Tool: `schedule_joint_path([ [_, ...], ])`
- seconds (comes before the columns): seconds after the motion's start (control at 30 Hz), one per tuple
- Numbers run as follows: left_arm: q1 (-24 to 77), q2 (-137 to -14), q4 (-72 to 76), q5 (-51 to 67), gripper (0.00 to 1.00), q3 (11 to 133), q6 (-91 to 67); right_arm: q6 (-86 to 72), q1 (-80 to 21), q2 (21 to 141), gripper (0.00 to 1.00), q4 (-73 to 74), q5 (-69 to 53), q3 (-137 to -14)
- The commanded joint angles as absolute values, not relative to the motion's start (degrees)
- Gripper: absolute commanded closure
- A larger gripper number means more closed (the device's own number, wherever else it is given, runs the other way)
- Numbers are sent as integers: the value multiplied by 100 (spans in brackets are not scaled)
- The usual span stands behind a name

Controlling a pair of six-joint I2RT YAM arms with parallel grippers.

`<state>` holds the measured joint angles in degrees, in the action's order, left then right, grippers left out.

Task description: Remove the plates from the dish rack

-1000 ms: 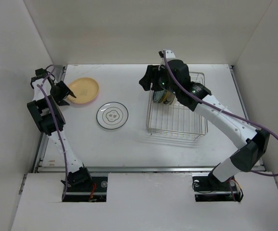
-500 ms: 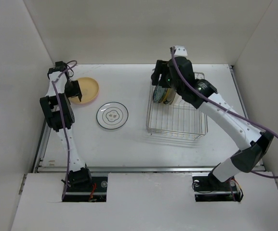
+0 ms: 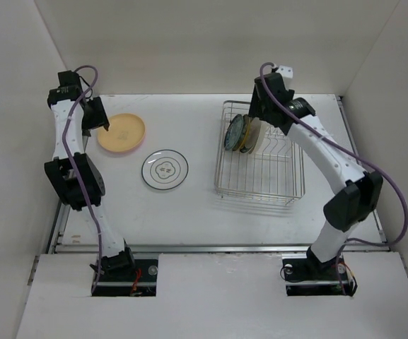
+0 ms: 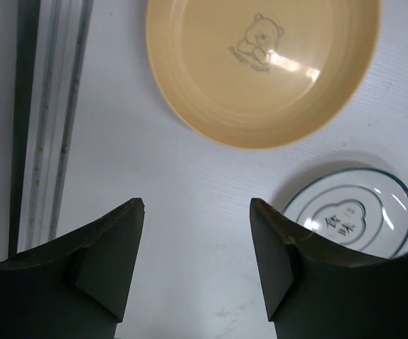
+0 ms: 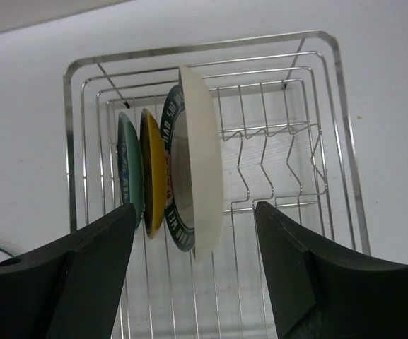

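Note:
Next, the right gripper lowers, its open fingers straddling the cream plate's upper rim (image 3: 259, 134), since that plate stands upright in the dish rack (image 3: 260, 196) below the gripper.
The dish rack (image 3: 260, 196) stands right of centre, a silver wire basket (image 5: 68, 141). Several plates stand upright at its left end: teal-blue (image 5: 128, 173), orange-yellow (image 5: 153, 176), white with a dark teal rim (image 5: 177, 212) and cream (image 5: 204, 155); from above they show as one bunch (image 3: 242, 134). My right gripper (image 5: 196, 212) hangs open above them, touching none (image 3: 259, 113). A peach-pink plate (image 3: 121, 132) and a white plate with thin dark rings (image 3: 165, 170) lie flat on the table. My left gripper (image 4: 196, 205) is open and empty, raised beside the peach-pink plate (image 4: 260, 63).
White walls close in the table on three sides. A metal rail (image 4: 55, 120) runs along the table's left edge, close to my left gripper (image 3: 96, 116). The ringed plate (image 4: 352, 215) lies to the right of the peach-pink one and nearer the front.
My left arm has lifted up and back from the peach-pink plate. My right gripper has moved right and back from over the racked plates, uncovering them. Both sets of jaws have widened.

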<state>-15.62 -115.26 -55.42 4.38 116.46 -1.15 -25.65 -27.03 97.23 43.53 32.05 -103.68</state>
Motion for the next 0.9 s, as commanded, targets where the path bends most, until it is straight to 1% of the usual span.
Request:
schedule_joint_path([
  [0.0, -1521, -10952, -5845, 782, 42, 11296, -27, -2426, -2629, 10132, 26, 4343, 3015, -10679],
  [0.07, -1521, -10750, -5845, 922, 42, 11084, -26, -2479, -2479, 10282, 26, 4342, 3015, -10740],
  [0.23, -1521, -10170, -5845, 1046, 42, 10574, 185, -2619, -2347, 10581, 34, 4342, 3067, -10740],
  [0.33, -1521, -9967, -5792, 1221, 42, 10389, 290, -2672, -2347, 10582, 48, 4289, 2997, -10627],
  [0.37, -1521, -9897, -5792, 1222, 42, 10310, 290, -2672, -2347, 10582, 58, 4289, 2997, -10626],
  [0.47, -1521, -9896, -5906, 1335, 42, 10310, 290, -2672, -2347, 10425, 73, 4289, 3059, -10495],
  [0.5, -1521, -9896, -5906, 1336, 42, 10310, 342, -2672, -2347, 10372, 82, 4289, 3111, -10494],
  [0.57, -1521, -9896, -5906, 1389, 42, 10310, 343, -2672, -2347, 10266, 91, 4289, 3164, -10441],
  [0.6, -1521, -9896, -5906, 1389, 42, 10310, 343, -2672, -2347, 10179, 98, 4289, 3164, -10441],
  [0.63, -1521, -9896, -5906, 1441, 42, 10310, 343, -2672, -2347, 10178, 100, 4289, 3216, -10441],
  [0.87, -1521, -9896, -6012, 1503, 42, 10362, 290, -2444, -2399, 9791, 100, 4587, 3849, -10871],
])
